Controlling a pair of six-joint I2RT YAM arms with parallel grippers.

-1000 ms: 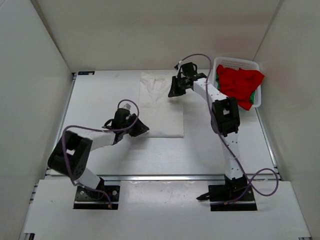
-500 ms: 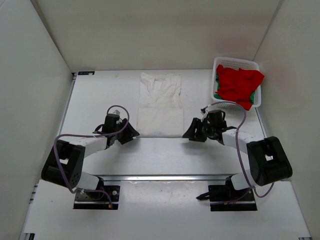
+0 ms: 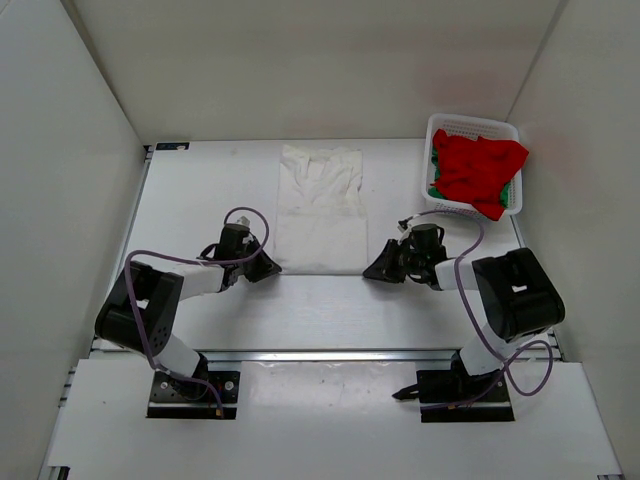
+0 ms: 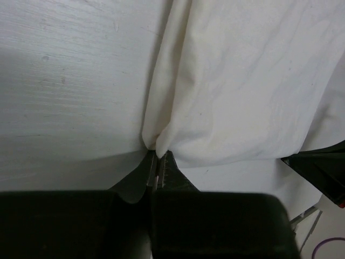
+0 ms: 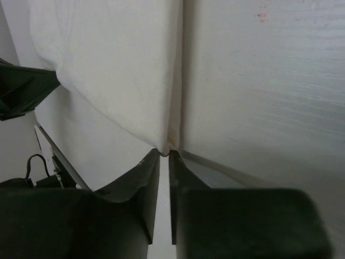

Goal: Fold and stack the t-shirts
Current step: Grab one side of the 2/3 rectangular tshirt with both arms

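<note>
I need to carry the pinched corner up and outward with my left gripper next and let it go there, because the shirt's far end (image 3: 302,162) lies outward. This will fold the long rectangle in half.
The off-white t-shirt (image 3: 320,215) lies flat mid-table as a long rectangle. My left gripper (image 3: 271,268) sits low at its near left corner. In the left wrist view that gripper (image 4: 160,155) is shut, with the cloth (image 4: 232,81) pinched at its tips. My right gripper (image 3: 372,270) is at the near right corner. In the right wrist view it (image 5: 165,152) is closed to a thin gap on the cloth corner (image 5: 124,70). The red t-shirt (image 3: 478,165) is heaped in the basket. Green cloth (image 3: 435,188) peeks out beneath it.
The white perforated basket (image 3: 470,125) stands at the far right corner, against the side wall. White walls close in the table on the left, back and right. Bare tabletop (image 3: 200,200) lies left of the shirt.
The right arm swung from the shirt's far edge down to its near right corner. The left gripper shifted to the near left corner. Both grippers opened, then closed on the corners.
</note>
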